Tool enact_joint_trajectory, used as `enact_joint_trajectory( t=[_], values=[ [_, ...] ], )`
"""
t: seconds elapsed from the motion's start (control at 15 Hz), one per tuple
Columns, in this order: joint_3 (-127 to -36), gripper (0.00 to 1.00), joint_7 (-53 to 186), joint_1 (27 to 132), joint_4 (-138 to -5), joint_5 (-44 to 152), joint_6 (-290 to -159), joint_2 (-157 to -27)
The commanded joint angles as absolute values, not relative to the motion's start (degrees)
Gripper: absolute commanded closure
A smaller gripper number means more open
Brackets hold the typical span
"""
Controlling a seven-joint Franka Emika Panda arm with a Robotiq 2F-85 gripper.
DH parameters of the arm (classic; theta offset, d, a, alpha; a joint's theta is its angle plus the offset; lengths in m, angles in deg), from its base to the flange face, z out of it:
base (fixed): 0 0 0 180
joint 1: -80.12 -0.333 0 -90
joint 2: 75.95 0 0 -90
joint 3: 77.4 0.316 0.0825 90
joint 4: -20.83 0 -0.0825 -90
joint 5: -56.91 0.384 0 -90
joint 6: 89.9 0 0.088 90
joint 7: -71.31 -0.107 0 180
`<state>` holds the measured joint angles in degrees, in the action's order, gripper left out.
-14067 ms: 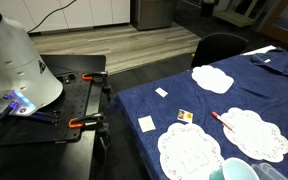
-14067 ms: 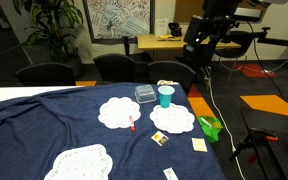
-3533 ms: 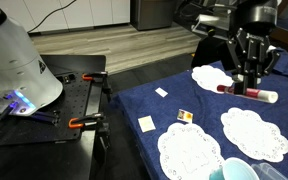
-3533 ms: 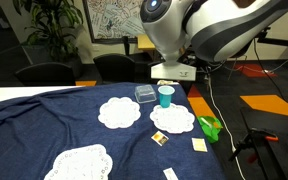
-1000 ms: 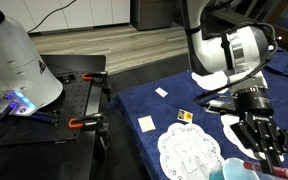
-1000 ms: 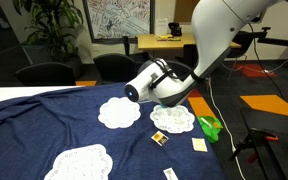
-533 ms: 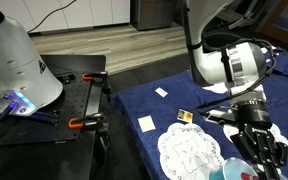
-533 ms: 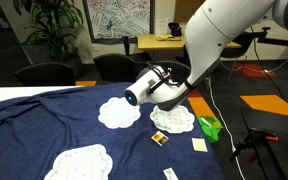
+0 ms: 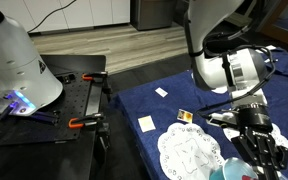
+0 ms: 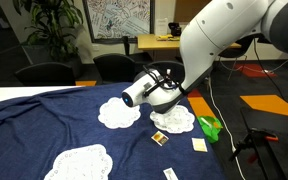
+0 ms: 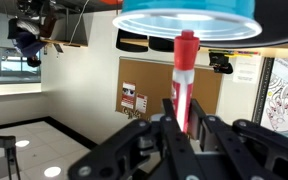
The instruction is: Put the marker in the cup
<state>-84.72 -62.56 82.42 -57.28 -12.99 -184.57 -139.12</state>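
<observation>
The red marker's end is already over the rim of the teal cup [image 9: 234, 172] just below my gripper. My gripper needs to go down a little next and let go of the marker into it.
In the wrist view my gripper [image 11: 184, 125] is shut on the red marker [image 11: 185, 75], which stands straight out between the fingers. Its tip points at the pale teal cup [image 11: 187, 20], close in front of it; the picture stands upside down. In an exterior view the gripper [image 9: 261, 152] hangs low over the cup [image 9: 234, 172] at the bottom edge, and the marker itself is hard to make out there. In an exterior view the gripper [image 10: 170, 92] and wrist cover the cup.
White lace doilies [image 9: 189, 150] [image 10: 119, 112] [image 10: 79, 163] lie on the dark blue cloth [image 10: 34, 125]. Small white cards [image 9: 147, 123] [image 9: 161, 92] and a green object [image 10: 210, 127] sit near the table edge. A black stand with orange clamps [image 9: 79, 123] is beside it.
The gripper has shut on the marker, sunk much lower toward the cup and shifted far sideways. Nothing was let go.
</observation>
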Motion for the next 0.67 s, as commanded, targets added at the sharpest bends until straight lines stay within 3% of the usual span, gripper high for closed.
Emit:
enact_joint_trajectory(
  t=[0.0,0.6],
  values=[
    [-85.48,0.95,-59.55,81.59,-52.16,-11.47,-181.09,-142.21],
    [-85.21,0.95,-60.50,81.01,-49.68,-9.72,-180.04,-143.66]
  ],
)
